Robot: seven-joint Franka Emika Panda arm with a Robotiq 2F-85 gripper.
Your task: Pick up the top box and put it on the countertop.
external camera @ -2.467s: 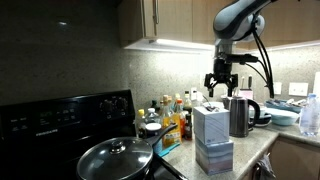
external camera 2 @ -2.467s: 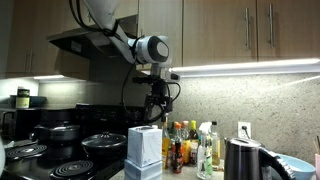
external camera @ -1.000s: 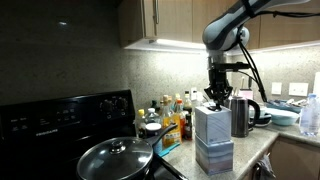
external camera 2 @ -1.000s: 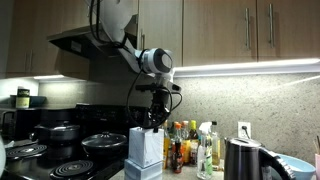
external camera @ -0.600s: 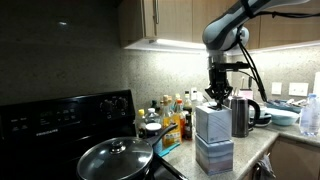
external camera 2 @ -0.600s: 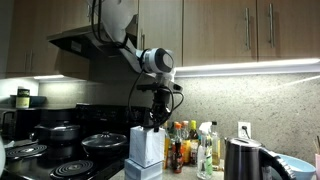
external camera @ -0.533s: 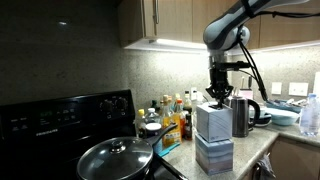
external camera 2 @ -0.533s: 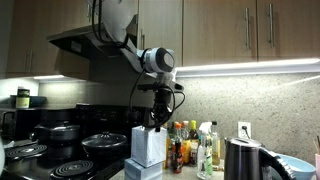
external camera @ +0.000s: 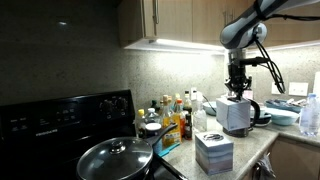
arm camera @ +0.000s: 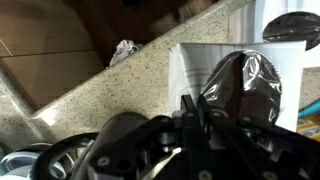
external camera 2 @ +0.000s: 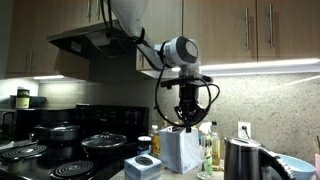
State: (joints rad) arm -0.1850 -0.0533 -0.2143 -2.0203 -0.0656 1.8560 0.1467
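The bare countertop between the carton and the kettle is below my gripper. My gripper will next lower the top box, which is still hanging, onto it and let go.
The top box (external camera: 237, 116) is a pale grey-blue carton hanging in the air in front of the black kettle (external camera: 252, 108). My gripper (external camera: 238, 94) is shut on its upper edge. In the other exterior view the top box (external camera 2: 180, 151) hangs under the gripper (external camera 2: 185, 123), to the right of a similar carton (external camera 2: 143, 167). That carton (external camera: 213, 152) stands on the speckled countertop (external camera: 254, 148). In the wrist view the gripper (arm camera: 190, 112) is pinched together over the whitish top of the top box (arm camera: 200, 65), with the countertop (arm camera: 95, 95) below.
A black stove carries a glass-lidded pan (external camera: 115, 158) and pots (external camera 2: 60, 134). Several bottles (external camera: 171, 114) stand against the back wall. A kettle (external camera 2: 243, 158) and a blue bowl (external camera: 310, 116) sit further along. Wooden cabinets hang overhead.
The gripper closed on the top box, lifted it off the lower carton and carried it sideways toward the kettle. The lower carton stayed in place.
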